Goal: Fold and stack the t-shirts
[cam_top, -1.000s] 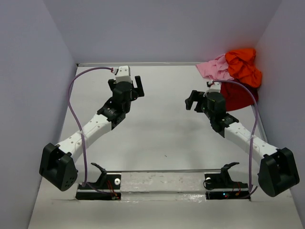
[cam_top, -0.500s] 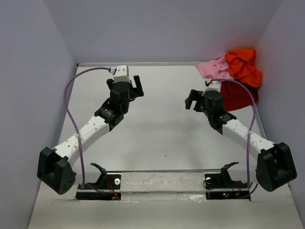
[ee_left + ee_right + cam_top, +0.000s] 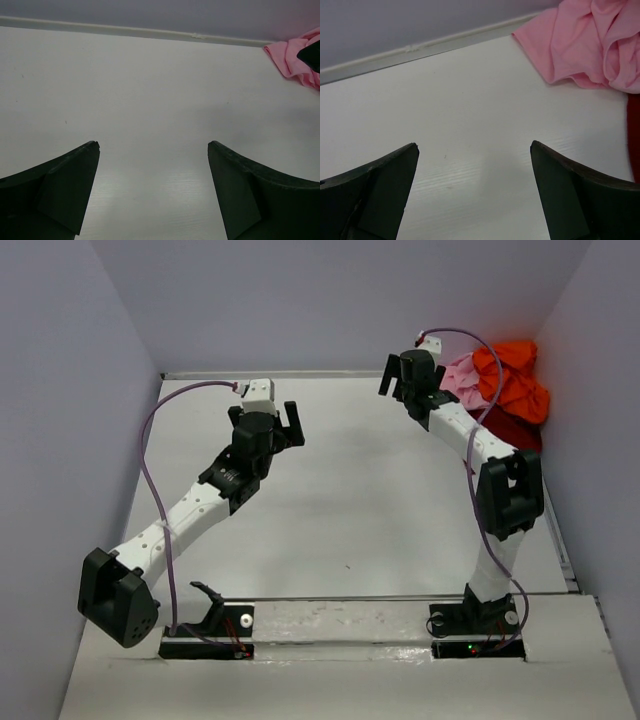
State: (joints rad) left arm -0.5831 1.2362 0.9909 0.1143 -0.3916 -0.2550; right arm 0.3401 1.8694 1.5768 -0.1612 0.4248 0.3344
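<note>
I will move my right gripper across the pink shirt point(image 3: 585, 45) next, then down to the orange bunched cloth on top of the pile.
Three crumpled t-shirts lie piled in the back right corner: the orange one point(image 3: 515, 380) on top, the light pink one point(image 3: 460, 375) to its left, the dark red one point(image 3: 512, 438) in front. My right gripper point(image 3: 398, 380) is open and empty, raised near the back wall just left of the pink shirt. In the right wrist view its gripper point(image 3: 474, 147) shows the pink shirt point(image 3: 585, 45) ahead to the right and a strip of dark red point(image 3: 635, 140). My left gripper point(image 3: 284, 420) is open and empty over the table's middle left; its wrist view point(image 3: 153, 150) shows the pink shirt point(image 3: 292, 57) far right.
Grey walls enclose the white table point(image 3: 340, 500) on the left, back and right. A seam point(image 3: 445, 42) runs along the foot of the back wall. The right arm's elbow point(image 3: 508, 495) stands tall at the right side.
My right arm has swung up and toward the back, carrying its open gripper from mid-table to beside the pink shirt. The left gripper has barely moved.
</note>
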